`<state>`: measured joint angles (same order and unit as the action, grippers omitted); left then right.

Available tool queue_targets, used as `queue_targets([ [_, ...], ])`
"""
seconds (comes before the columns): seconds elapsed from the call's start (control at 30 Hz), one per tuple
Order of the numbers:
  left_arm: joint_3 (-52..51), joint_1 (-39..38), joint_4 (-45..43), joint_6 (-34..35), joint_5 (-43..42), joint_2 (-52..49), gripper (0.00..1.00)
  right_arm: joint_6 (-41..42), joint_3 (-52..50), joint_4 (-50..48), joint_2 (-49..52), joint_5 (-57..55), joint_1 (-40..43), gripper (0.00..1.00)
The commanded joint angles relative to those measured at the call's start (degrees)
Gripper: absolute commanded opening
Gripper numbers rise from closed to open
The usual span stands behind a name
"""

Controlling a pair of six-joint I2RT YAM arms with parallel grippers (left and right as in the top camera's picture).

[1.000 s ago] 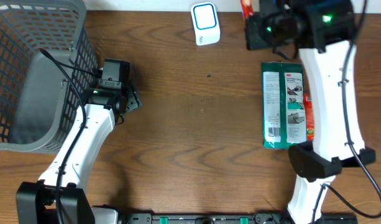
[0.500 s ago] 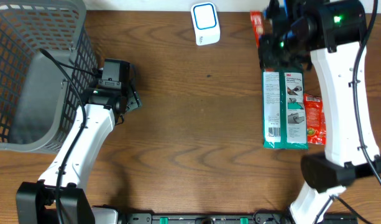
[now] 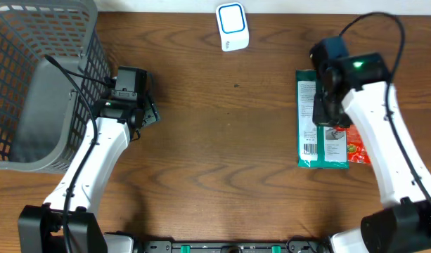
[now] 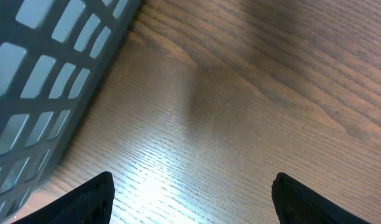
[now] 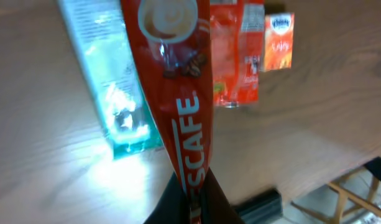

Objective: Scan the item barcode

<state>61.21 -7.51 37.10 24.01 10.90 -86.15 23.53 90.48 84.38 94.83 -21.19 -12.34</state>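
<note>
The robot's right gripper still holds the sachet (image 5: 178, 93) raised above the packs, so next it will lower toward the near end of the green pack and release it there.
A long red Nescafe sachet (image 5: 178, 93) is pinched at its lower end by my right gripper (image 5: 193, 202), which is shut on it; the sachet stretches up through the right wrist view. From overhead the right gripper (image 3: 322, 98) hangs over the green pack (image 3: 310, 133), and the sachet is hidden under the arm. The white scanner with a blue ring (image 3: 232, 26) lies at the table's back edge, apart from both arms. My left gripper (image 4: 193, 196) stands open above bare wood beside the basket, with nothing between its fingers.
A grey mesh basket (image 3: 32, 84) fills the left back corner, its wall (image 4: 47, 81) close to the left fingers. A red snack packet (image 3: 357, 144) lies next to the green pack, and a small orange carton (image 5: 279, 40) lies beyond it.
The right arm has swung from the back right corner toward the front, carrying the red sachet over the green pack. The left arm has not moved.
</note>
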Motion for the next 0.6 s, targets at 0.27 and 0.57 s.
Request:
queue_targets([
  [0.27,-0.4,0.2,0.2,0.3,0.5,0.4,0.82,2.6,-25.8,-28.3,0.1,-18.4,3.5,0.01],
  [0.57,-0.4,0.2,0.2,0.3,0.5,0.4,0.82,2.6,-29.1,-33.3,0.1,-18.4,3.8,0.63],
])
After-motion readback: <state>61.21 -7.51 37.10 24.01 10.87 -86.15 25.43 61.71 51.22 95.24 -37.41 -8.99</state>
